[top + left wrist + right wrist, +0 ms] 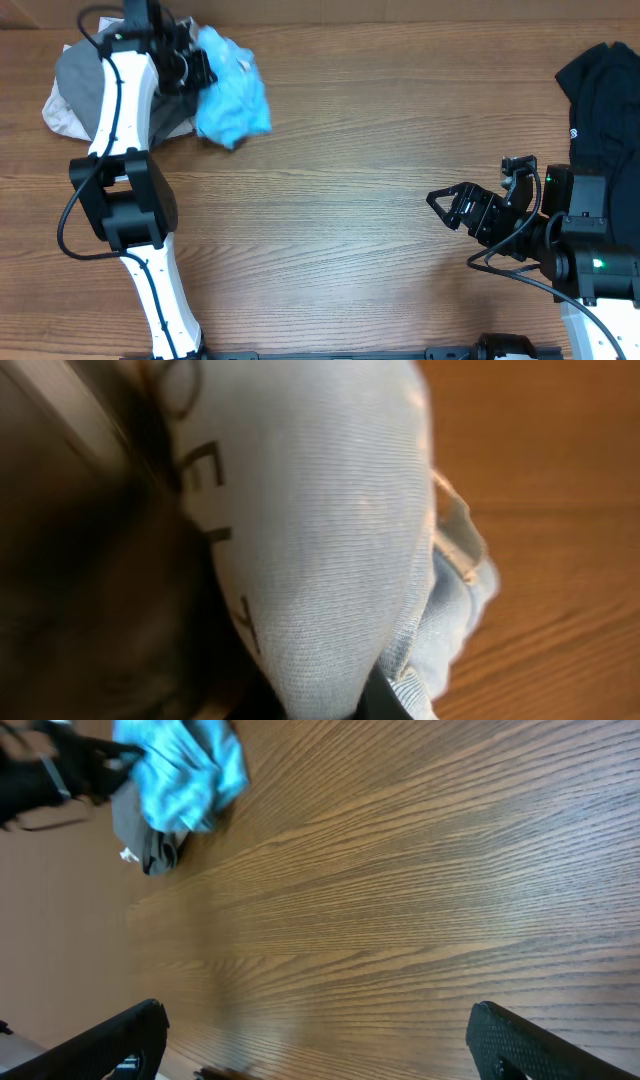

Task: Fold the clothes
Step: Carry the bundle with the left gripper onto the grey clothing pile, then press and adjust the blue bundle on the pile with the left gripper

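Observation:
My left gripper needs to carry the T-shirt (232, 95) to the left in the overhead view next, onto the heap of grey clothes, and let go of it there.
The light blue T-shirt (232, 95) hangs bunched at the table's far left, pinched at its left edge by my left gripper (198, 70), which is shut on it. Its cloth with dark printed letters (320, 530) fills the left wrist view, and it shows small at the top left of the right wrist view (185, 775). Grey and off-white garments (75, 95) lie heaped under the left arm. A black garment (603, 95) lies at the far right. My right gripper (437, 205) stands open over bare wood at the right, fingers (520, 1045) wide apart, nothing between them.
The wooden table (350, 200) stretches between the two arms. The left arm (125, 150) reaches from the front edge up to the clothes pile. The right arm's base (590, 260) sits just below the black garment.

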Available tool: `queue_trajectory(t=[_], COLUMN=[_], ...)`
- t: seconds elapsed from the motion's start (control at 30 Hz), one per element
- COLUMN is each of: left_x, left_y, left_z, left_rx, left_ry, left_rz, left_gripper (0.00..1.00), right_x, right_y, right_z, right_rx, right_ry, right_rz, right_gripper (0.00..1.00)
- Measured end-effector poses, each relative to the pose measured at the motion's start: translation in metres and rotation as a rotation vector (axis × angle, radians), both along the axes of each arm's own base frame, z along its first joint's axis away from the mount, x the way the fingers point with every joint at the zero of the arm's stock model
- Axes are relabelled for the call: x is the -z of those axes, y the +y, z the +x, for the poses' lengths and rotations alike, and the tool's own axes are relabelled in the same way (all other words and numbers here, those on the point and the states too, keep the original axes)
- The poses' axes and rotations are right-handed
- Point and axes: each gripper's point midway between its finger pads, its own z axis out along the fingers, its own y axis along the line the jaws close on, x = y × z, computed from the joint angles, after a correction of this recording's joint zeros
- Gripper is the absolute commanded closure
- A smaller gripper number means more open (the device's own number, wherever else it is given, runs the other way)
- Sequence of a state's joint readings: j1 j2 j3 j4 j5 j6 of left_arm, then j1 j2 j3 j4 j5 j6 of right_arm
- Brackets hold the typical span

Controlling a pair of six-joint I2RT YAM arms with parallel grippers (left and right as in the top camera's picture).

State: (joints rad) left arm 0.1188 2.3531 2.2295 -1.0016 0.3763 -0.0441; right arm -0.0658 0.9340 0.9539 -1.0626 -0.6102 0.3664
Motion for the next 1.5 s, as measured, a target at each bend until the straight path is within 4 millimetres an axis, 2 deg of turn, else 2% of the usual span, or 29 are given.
queue_trajectory(t=[0.1, 0.2, 0.37, 0.53, 0.67, 0.83, 0.97, 1.0, 1.03, 1.1, 1.27, 1.5], left_x=[-0.029, -0.041, -0.041, -0.039, -0.038, -0.034, -0.025, -0.022, -0.016, -0.005, 0.018, 0.018], left_y=[0.006, 0.011, 0.023, 0.049, 0.087, 0.153, 0.195, 0.203, 0.212, 0.224, 0.235, 0.232], left_z=[0.01, 0.014, 0.014, 0.013, 0.008, -0.01, -0.025, -0.028, -0.031, -0.037, -0.042, -0.045], left_rx=[-0.012, -0.024, -0.046, -0.103, -0.173, -0.291, -0.365, -0.38, -0.393, -0.411, -0.429, -0.457], left_ry=[-0.064, -0.089, -0.089, -0.078, -0.064, -0.029, 0.003, 0.01, 0.023, 0.047, 0.092, 0.11], left_rz=[0.033, 0.062, 0.133, 0.208, 0.237, 0.242, 0.241, 0.24, 0.239, 0.235, 0.224, 0.203], left_gripper=[0.96, 0.96, 0.96, 0.96, 0.94, 0.91, 0.9, 0.85, 0.66, 0.0, 0.0, 0.0], right_x=[0.0, 0.0, 0.0, 0.0, 0.0, 0.0, 0.0, 0.0, 0.0, 0.0, 0.0, 0.0], right_y=[0.0, 0.0, 0.0, 0.0, 0.0, 0.0, 0.0, 0.0, 0.0, 0.0, 0.0, 0.0], right_z=[0.0, 0.0, 0.0, 0.0, 0.0, 0.0, 0.0, 0.0, 0.0, 0.0, 0.0, 0.0], right_rx=[0.0, 0.0, 0.0, 0.0, 0.0, 0.0, 0.0, 0.0, 0.0, 0.0, 0.0, 0.0], right_ry=[0.0, 0.0, 0.0, 0.001, 0.0, 0.0, 0.0, 0.0, 0.0, 0.0, 0.0, 0.0], right_rz=[0.0, 0.0, 0.0, 0.0, -0.001, -0.001, -0.001, 0.0, -0.001, 0.0, 0.0, 0.0], right_gripper=[0.0, 0.0, 0.0, 0.0, 0.0, 0.0, 0.0, 0.0, 0.0, 0.0, 0.0, 0.0])
